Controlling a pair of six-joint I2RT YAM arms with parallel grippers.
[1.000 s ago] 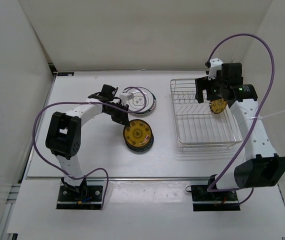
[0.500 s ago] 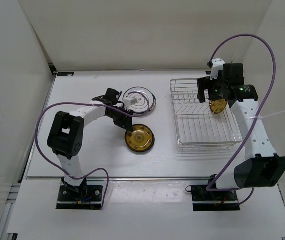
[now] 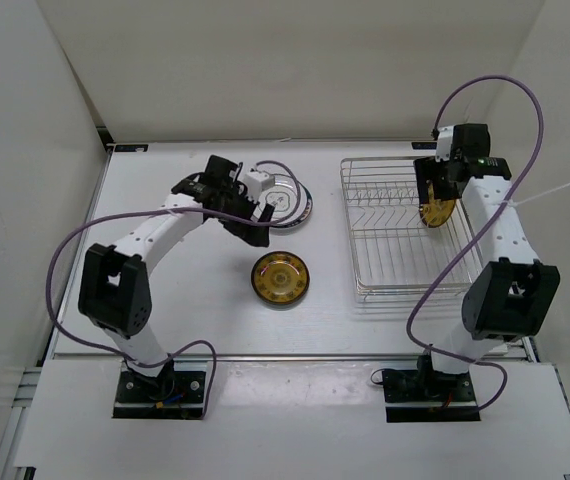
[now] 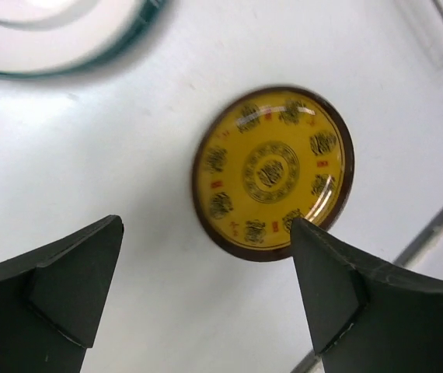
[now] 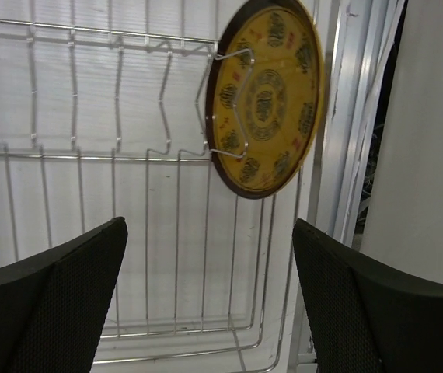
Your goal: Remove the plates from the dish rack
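The gold plate's closest rim (image 5: 262, 193) lies outward and below my right gripper, so next my right gripper should reach outward and down until its empty open fingers straddle it.
One glossy gold plate (image 3: 280, 277) with a dark rim lies flat on the table, also under the left wrist camera (image 4: 272, 172). My left gripper (image 3: 254, 224) (image 4: 206, 225) hangs open above and behind it, holding nothing. A second gold plate (image 3: 435, 208) (image 5: 266, 97) stands upright between the slot wires at the far right of the silver dish rack (image 3: 405, 285) (image 5: 74, 155). My right gripper (image 3: 433, 184) (image 5: 210, 224) hovers open over the rack, just short of that plate and not touching it. The rest of the rack holds no plates.
A white plate (image 3: 283, 197) (image 4: 58, 39) with a dark blue rim lies flat behind the left gripper, near the table's middle. White walls close in the left, back and right. The rack's right side sits close to the table's right edge (image 5: 354, 155).
My left gripper opened, left the gold plate flat on the table and drew up and back toward the white plate. My right gripper moved down and right over the rack.
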